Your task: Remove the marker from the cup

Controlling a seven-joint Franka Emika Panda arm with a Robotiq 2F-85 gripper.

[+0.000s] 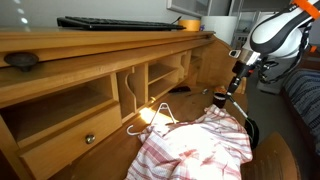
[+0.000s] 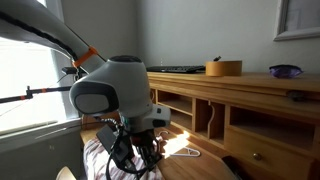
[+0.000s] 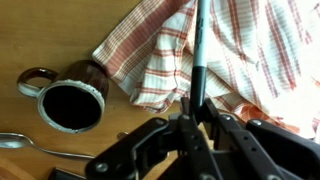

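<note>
I need to lower the marker (image 3: pixel 200 50) with my gripper next onto the end of the striped cloth beside the cup and release it there, because the marker is clear of the cup.
In the wrist view my gripper (image 3: pixel 197 112) is shut on the marker (image 3: pixel 200 50), a slim dark stick that stands out from between the fingers over the red-and-white striped cloth (image 3: pixel 250 50). The cup (image 3: pixel 68 102), dark with a pale rim and a handle, stands on the wooden desk to the left of the marker, apart from it, and looks empty. In an exterior view the gripper (image 1: pixel 222 95) hangs above the cloth (image 1: pixel 195 145). In the other, the arm hides the cup, and the gripper (image 2: pixel 135 150) is low over the cloth.
A metal spoon (image 3: pixel 30 145) lies on the desk below the cup. The wooden desk has open cubbies (image 1: pixel 150 85) and a drawer (image 1: pixel 70 135). A keyboard (image 1: pixel 120 22) lies on its top shelf. A round box (image 2: pixel 223 68) and a small purple thing (image 2: pixel 285 71) stand there too.
</note>
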